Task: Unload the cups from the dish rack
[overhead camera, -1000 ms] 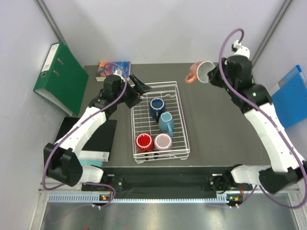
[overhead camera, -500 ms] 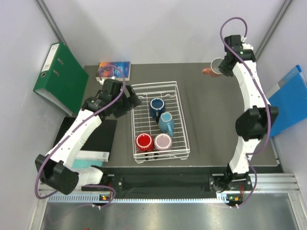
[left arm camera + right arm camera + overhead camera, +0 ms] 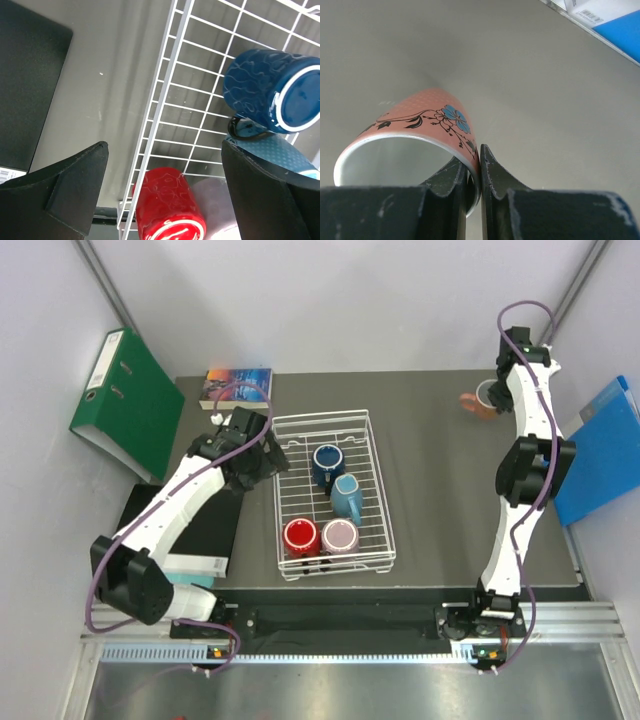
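Observation:
The right gripper lowers and shifts slightly toward the blue folder next. It brings the salmon-pink cup [image 3: 480, 401] down onto bare table, since the cup still hangs above the surface.
The white wire dish rack [image 3: 368, 475] sits mid-table and holds the dark blue cup [image 3: 326, 464], the teal cup [image 3: 348, 498], the red cup [image 3: 300, 536] and the pale mauve cup [image 3: 340, 536]. My left gripper [image 3: 268, 454] is open at the rack's left edge. In its wrist view the rack rim [image 3: 159, 102] and the red cup [image 3: 167, 207] lie between the spread fingers. My right gripper [image 3: 497, 398] is shut on the rim of the salmon-pink cup [image 3: 480, 401] at the far right of the table; the wrist view shows the cup wall [image 3: 420, 125] pinched between the fingers.
A green binder [image 3: 125, 400] leans at the far left. A book [image 3: 237, 387] lies at the back left. A black pad [image 3: 205, 525] lies left of the rack. A blue folder [image 3: 600, 445] stands at the right edge.
My right arm swung further right and lower, carrying the pink cup to the table's far right. My left gripper drew back left and frontward to the rack's left edge.

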Robot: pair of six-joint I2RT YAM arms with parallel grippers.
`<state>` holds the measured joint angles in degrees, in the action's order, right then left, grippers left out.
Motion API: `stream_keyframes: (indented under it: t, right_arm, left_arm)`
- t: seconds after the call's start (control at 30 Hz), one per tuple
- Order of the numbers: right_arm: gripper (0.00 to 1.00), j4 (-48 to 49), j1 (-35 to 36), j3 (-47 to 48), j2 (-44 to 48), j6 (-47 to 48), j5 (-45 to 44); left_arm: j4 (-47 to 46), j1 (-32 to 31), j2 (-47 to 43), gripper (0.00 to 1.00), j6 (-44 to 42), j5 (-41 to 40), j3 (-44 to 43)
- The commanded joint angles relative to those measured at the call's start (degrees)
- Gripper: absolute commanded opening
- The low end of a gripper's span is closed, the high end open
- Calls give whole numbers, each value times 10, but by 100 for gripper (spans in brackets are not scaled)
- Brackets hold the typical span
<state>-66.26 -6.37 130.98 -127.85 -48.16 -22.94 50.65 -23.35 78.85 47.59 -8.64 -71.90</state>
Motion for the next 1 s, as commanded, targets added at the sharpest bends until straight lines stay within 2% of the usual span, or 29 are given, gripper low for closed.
stream_keyframes:
  t: [0.0,0.3,0.43,0.63,0.97]
  right_arm:
    - [0,11,0,42,-14,3,-2]
    - [0,10,-36,24,-36,47,-4]
    - [0,24,-50,13,-38,54,23]
    - [0,20,-63,38,-62,85,41]
    - [0,27,-70,24,-79,104,55]
  left_arm:
    - [12,1,19,99,-2,-19,-20]
    - [2,1,51,98,22,18,0]
    - [-8,1,51,97,30,28,7]
    - [-7,0,58,97,34,36,10]
    - [-8,-5,64,97,40,42,11]
